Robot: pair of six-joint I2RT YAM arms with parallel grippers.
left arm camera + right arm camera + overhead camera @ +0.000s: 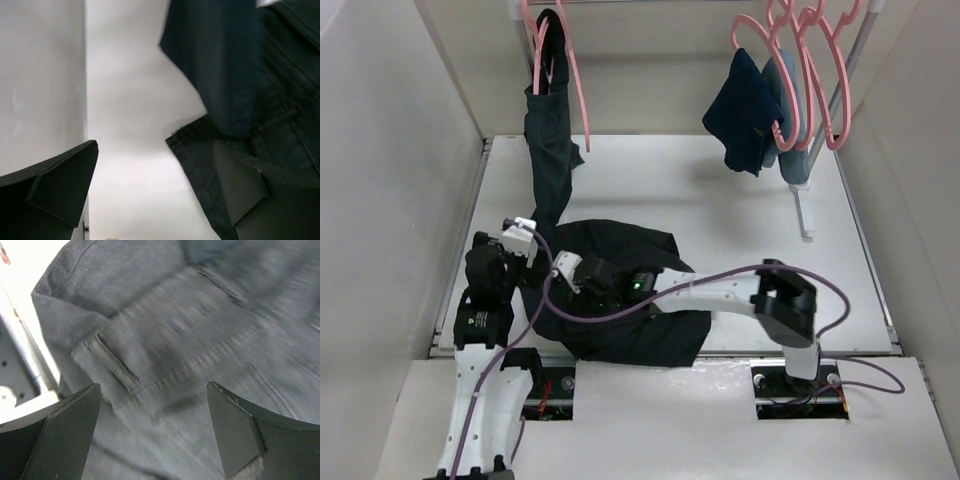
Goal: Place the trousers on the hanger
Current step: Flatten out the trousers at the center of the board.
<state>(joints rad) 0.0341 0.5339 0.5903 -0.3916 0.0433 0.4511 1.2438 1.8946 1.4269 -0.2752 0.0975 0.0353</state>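
Observation:
My right gripper needs to go down onto the trousers' waistband beside the belt loop (143,386) and close there, because the waistband is just below its open fingers.
The black trousers (630,300) lie in a heap on the near-left part of the white table (720,200). One leg (548,150) runs up from the heap and hangs over a pink hanger (575,75) at the back left. My left gripper (525,240) is open and empty at the heap's left edge, with bare table between its jaws (155,185) and a trouser hem (200,160) by the right finger. My right gripper (565,272) is open, low over the heap, with only fabric (165,340) under it (155,430).
A dark navy garment (745,110) hangs at the back right among several spare pink hangers (815,70) on a rack with a white post (805,205). Side walls (400,180) close in the table, and the left one is close to my left gripper (40,85).

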